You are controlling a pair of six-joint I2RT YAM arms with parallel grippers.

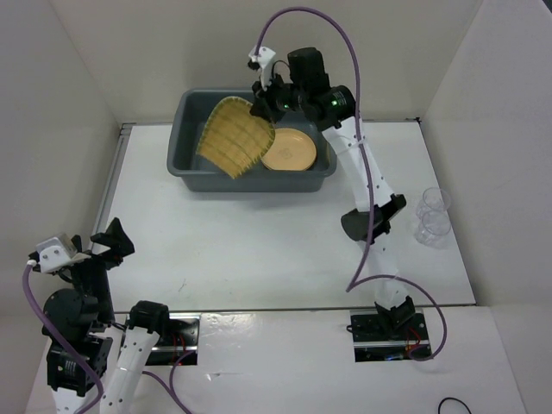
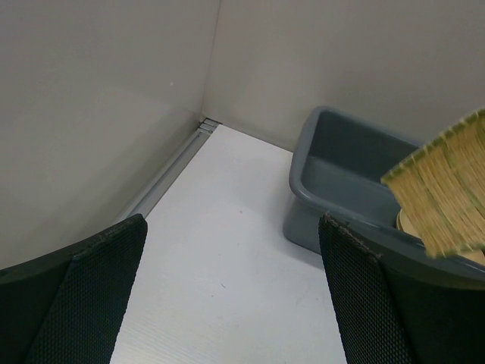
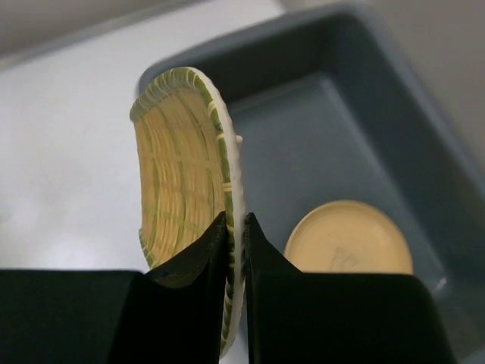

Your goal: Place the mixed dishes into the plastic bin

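My right gripper should next move to its right in the top view, where the yellow-tan plate lies below it, then lower the tray onto the plate and release.
The dark grey plastic bin stands at the back of the table, and a yellow-tan plate lies in its right half. My right gripper is shut on the rim of the woven bamboo tray, which hangs tilted over the bin's left half. The right wrist view has the tray on edge between the fingers, with the plate on the bin floor below. Two clear cups stand at the table's right edge. My left gripper is open over the near left of the table, holding nothing.
White walls close in the table on the left, back and right. A metal rail runs along the left wall. In the left wrist view the bin and the tray's edge show at the right.
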